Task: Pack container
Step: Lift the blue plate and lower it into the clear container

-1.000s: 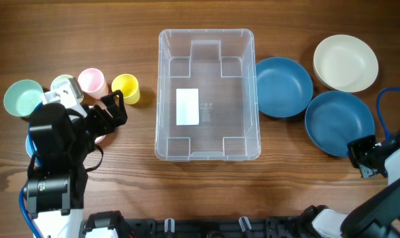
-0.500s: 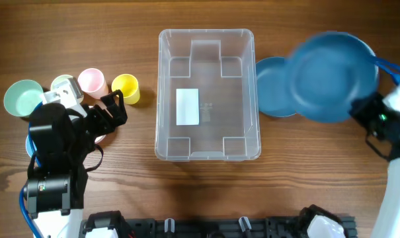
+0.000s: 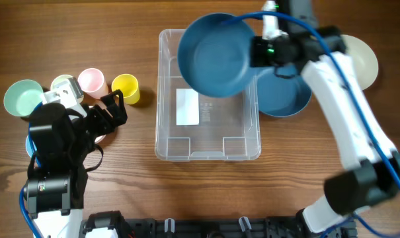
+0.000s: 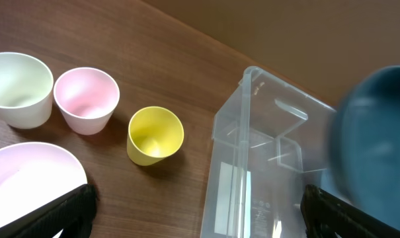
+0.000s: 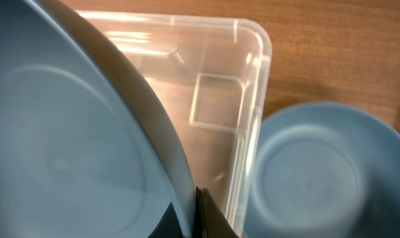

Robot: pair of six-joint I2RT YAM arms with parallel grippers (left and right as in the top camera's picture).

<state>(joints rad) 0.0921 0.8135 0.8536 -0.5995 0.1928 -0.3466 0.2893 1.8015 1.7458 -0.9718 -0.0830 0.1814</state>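
Note:
The robot needs to lower the dark blue bowl (image 3: 216, 54) in its right gripper next, inside the side of the empty container and onto the container's bottom.
The container (image 3: 206, 142), a large clear bin with a white label on its base, stands mid-table with nothing in it. My right gripper (image 3: 256, 51) is shut on the rim of a dark blue bowl (image 3: 216, 54) and holds it tilted in the air over the bin's far end. In the right wrist view the rim of that bowl (image 5: 67, 132) is pinched in the gripper (image 5: 198, 218), above the container's corner (image 5: 219, 86). My left gripper (image 3: 114, 109) stands open left of the bin, empty. Its view shows the container (image 4: 252, 172) and the held bowl (image 4: 375, 139).
A second blue bowl (image 3: 285, 99) lies right of the bin, with a cream bowl (image 3: 361, 63) beyond it. At the left stand a yellow cup (image 3: 125, 88), a pink cup (image 3: 92, 81), a pale cup (image 3: 63, 84) and a mint bowl (image 3: 22, 97). A pink bowl (image 4: 28, 182) lies under my left arm.
My right arm lifted a blue bowl from the table's right side and swung it left to above the container's far end. The left arm stayed still.

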